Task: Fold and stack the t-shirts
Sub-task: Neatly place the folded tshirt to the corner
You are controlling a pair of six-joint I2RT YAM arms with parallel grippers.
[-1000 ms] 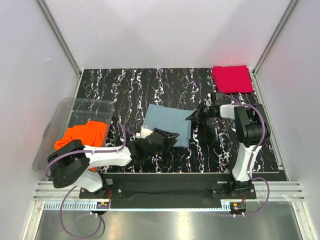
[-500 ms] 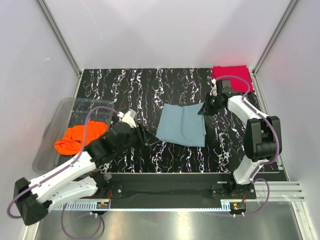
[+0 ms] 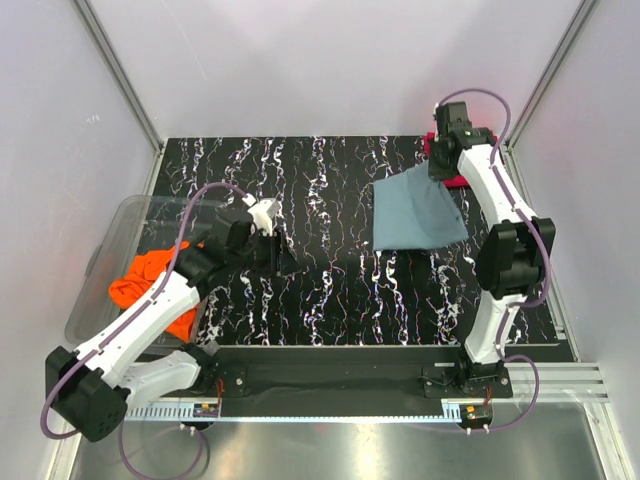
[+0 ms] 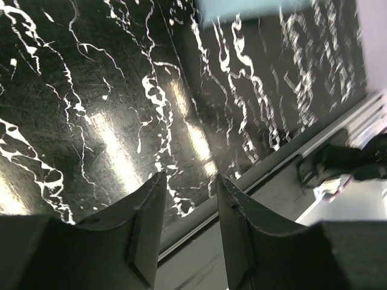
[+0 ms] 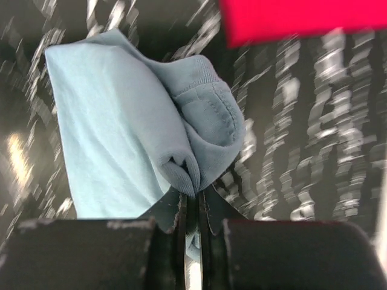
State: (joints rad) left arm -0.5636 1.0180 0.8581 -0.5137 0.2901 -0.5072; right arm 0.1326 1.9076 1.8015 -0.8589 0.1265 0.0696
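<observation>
The robot's right gripper will next go outward and to the right in the top view and release the grey-blue t-shirt over the red t-shirt point(image 3: 462, 180) point(image 5: 308, 17), because the red one already lies folded.
The folded grey-blue t-shirt point(image 3: 415, 208) hangs lifted off the table at the right, pinched at its top corner by my right gripper point(image 3: 437, 168), which is shut on it; in the right wrist view the bunched cloth point(image 5: 181, 139) sits between the jaws point(image 5: 192, 199). The folded red t-shirt point(image 3: 462, 180) lies at the back right corner, mostly hidden behind the right arm, and shows at the top of the right wrist view point(image 5: 302, 18). The orange t-shirt point(image 3: 150, 280) lies crumpled in the bin. My left gripper point(image 3: 277, 250) is open and empty above the table point(image 4: 188, 193).
A clear plastic bin point(image 3: 120, 240) stands at the left edge of the black marbled table point(image 3: 320, 180). White walls with metal posts close in the back and sides. A metal rail point(image 3: 340, 385) runs along the front.
My right gripper has carried the grey-blue t-shirt up and to the back right, towards the red t-shirt. My left arm has let go and drawn back to the left.
</observation>
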